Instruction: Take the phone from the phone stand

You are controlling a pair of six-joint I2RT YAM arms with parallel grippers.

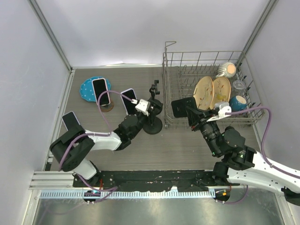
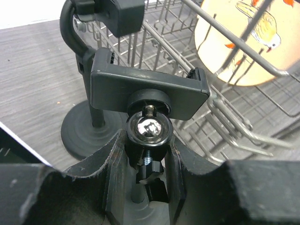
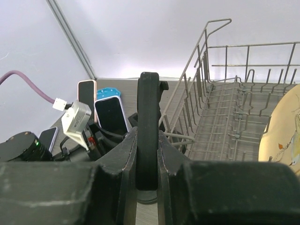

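Note:
My left gripper pushes the stand it holds outward to the other round base's spot next and releases it, since the stand's clamp (image 2: 150, 86) is empty.
My right gripper (image 1: 190, 115) is shut on the black phone (image 1: 180, 107) and holds it in the air beside the dish rack, clear of the stand. In the right wrist view the phone (image 3: 147, 131) stands edge-on between my fingers (image 3: 126, 159). My left gripper (image 1: 149, 112) is shut on the black phone stand (image 1: 152, 123). In the left wrist view its fingers (image 2: 115, 164) pinch the stem just under the shiny ball joint (image 2: 149, 126). The stand's clamp (image 2: 150, 86) above the joint is empty.
A wire dish rack (image 1: 165, 93) with plates (image 1: 204, 91) and bowls stands at the right, close to the stand. Three more phones are at the left: one (image 1: 100, 91) on a round wooden stand in front of a blue plate (image 1: 86, 89), one (image 1: 128, 101) beside it, one (image 1: 70, 121) nearer. The stand's round base (image 2: 86, 133) rests on the table.

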